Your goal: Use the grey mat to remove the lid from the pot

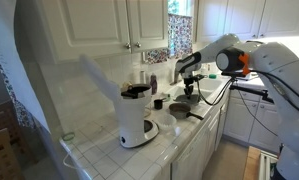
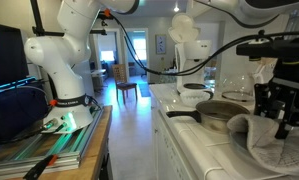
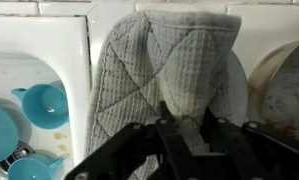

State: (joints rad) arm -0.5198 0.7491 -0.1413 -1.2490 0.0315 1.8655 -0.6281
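The counter (image 2: 253,161) between the sink and the pot is below my gripper, so next I should lower my gripper a little and open it to let go of the raised fold.
My gripper (image 3: 179,125) is shut on a raised fold of the grey mat (image 3: 159,60), which is quilted and draped over the lid. The pale, round edge of the lid (image 3: 235,92) shows past the mat's right side; the rest is hidden. The silvery pot (image 3: 287,92) lies just right of it at the frame edge. In an exterior view, the gripper (image 2: 280,118) hangs over the mat (image 2: 259,138), with the low pot (image 2: 221,113) beside it. In an exterior view, the gripper (image 1: 190,88) is beside the pot (image 1: 180,110) on the counter.
A white sink (image 3: 29,60) with blue cups (image 3: 44,103) lies left of the mat. A white coffee maker (image 1: 137,115) and a small dark cup (image 1: 159,101) stand on the tiled counter (image 1: 164,145). Cupboards and a wall are behind.
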